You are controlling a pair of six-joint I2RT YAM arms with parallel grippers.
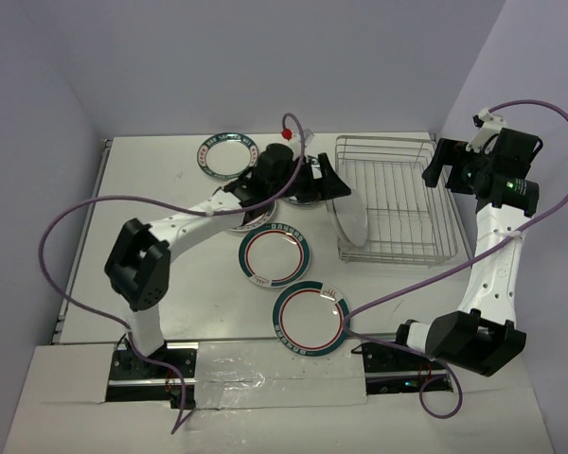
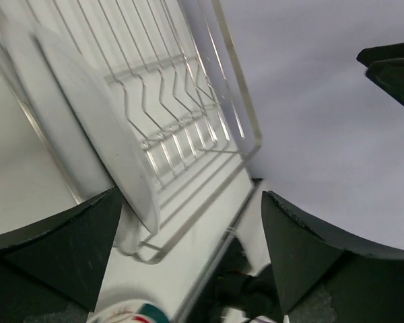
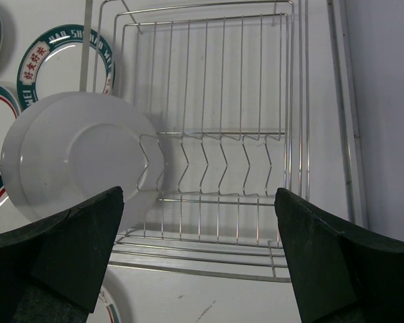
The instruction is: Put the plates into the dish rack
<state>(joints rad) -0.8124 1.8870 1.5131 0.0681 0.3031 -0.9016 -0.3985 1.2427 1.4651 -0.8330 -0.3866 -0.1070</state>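
My left gripper draws back from the rack [image 1: 393,194] and down to the front plate's rim [image 1: 279,323] opposite the purple cable next. That part of the plate's rim lies uncovered.
The silver wire dish rack [image 1: 393,194] stands at the back right. A white plate [image 1: 350,214] leans on edge in its left end, plain underside towards the right wrist camera [image 3: 81,158]; a second outline behind it may be another plate. Green-rimmed plates lie flat on the table: one at the back [image 1: 225,154], one in the middle [image 1: 275,253], one near the front [image 1: 310,319], and one partly under the left arm [image 1: 248,221]. My left gripper [image 1: 333,182] is open and empty just left of the leaning plate [image 2: 101,128]. My right gripper [image 1: 442,170] is open and empty above the rack's right side.
The rack's slots [image 3: 222,161] right of the leaning plate hold nothing. The table's right edge [image 3: 340,114] runs close beside the rack. A purple cable [image 1: 407,284] hangs above the table in front of the rack. Walls close in at the back and sides.
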